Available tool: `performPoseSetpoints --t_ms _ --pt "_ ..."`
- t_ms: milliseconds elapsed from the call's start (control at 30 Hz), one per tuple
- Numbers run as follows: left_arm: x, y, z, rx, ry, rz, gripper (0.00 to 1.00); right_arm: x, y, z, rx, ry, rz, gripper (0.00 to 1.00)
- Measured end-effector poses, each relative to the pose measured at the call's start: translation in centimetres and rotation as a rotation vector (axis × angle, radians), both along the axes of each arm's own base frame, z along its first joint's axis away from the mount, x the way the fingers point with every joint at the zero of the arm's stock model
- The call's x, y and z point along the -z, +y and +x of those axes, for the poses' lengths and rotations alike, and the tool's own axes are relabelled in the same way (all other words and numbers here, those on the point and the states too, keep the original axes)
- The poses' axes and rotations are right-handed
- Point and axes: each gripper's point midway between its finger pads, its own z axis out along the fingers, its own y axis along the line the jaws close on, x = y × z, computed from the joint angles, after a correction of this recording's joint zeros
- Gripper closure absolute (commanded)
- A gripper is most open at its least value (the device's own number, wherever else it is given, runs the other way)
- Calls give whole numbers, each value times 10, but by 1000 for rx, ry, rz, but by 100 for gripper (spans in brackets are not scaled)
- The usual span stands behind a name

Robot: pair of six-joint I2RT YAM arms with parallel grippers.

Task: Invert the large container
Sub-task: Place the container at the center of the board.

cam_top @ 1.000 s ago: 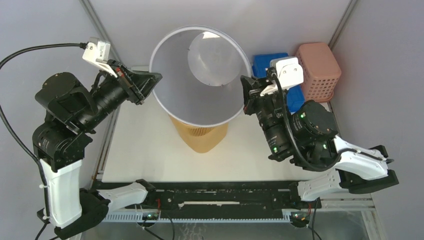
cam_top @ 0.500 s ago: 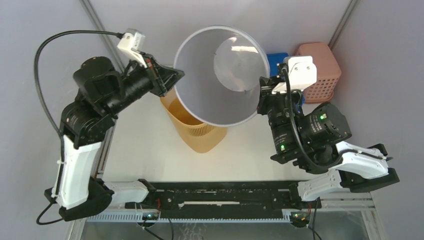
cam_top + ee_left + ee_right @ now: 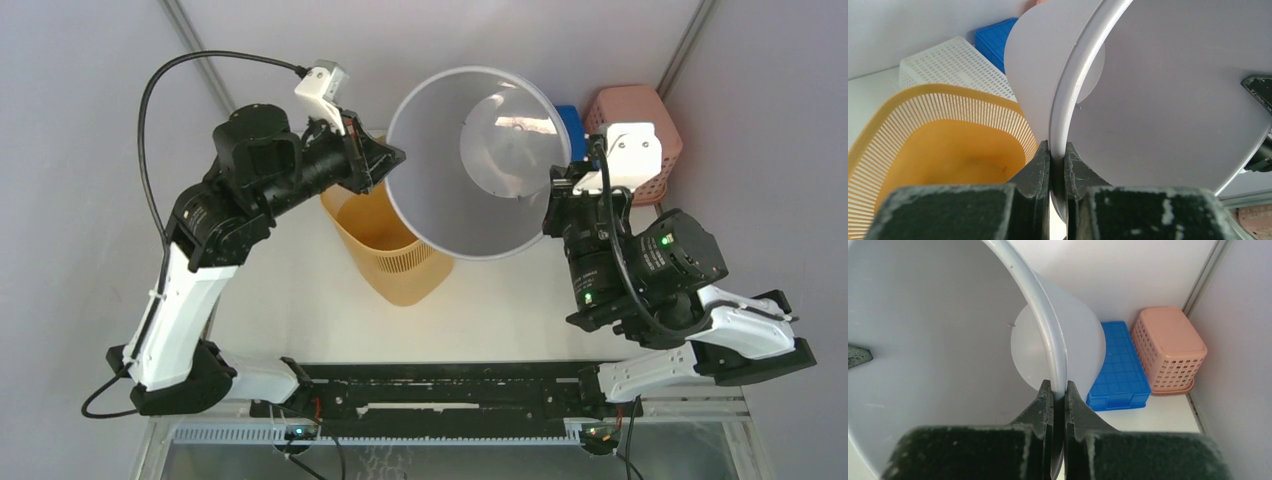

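Next, my left gripper lowers back toward the bare tabletop below it nearer my base and releases the bucket's rim, since the bucket hangs in the air.
The large container (image 3: 440, 190) is a pale grey-white round bucket, lifted off the table and held between both arms with its mouth facing up toward the camera. My left gripper (image 3: 392, 160) is shut on the left side of its rim (image 3: 1068, 100). On the right side of the rim (image 3: 1048, 330) my right gripper (image 3: 553, 190) is shut too. In the left wrist view the left gripper (image 3: 1057, 155) pinches the rim edge. The right wrist view shows the right gripper (image 3: 1058, 392) doing the same, with the bucket's inside (image 3: 938, 340) to its left.
An orange slatted basket (image 3: 385, 250) stands on the table under the bucket's left half. A white mesh basket (image 3: 948, 67) sits behind it. A blue crate (image 3: 1120, 365) and a pink basket (image 3: 640, 120) stand at the back right by the wall.
Both arms have carried the bucket to the right and slightly down. The left arm has stretched out over the table, and more of the orange basket has come into view on the bucket's left.
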Motion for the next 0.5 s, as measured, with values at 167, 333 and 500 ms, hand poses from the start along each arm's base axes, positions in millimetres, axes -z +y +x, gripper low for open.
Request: performPoseSetpoints --t_ms 167,333,500 --pt "19 -12 -1 18 35 33 99 18 -11 0 -1 1 6 100" --pt "42 -24 -2 24 79 71 100 31 -15 1 9 1 -31 100" --pt "58 -28 1 -5 98 95 100 45 -17 9 61 2 -84 100"
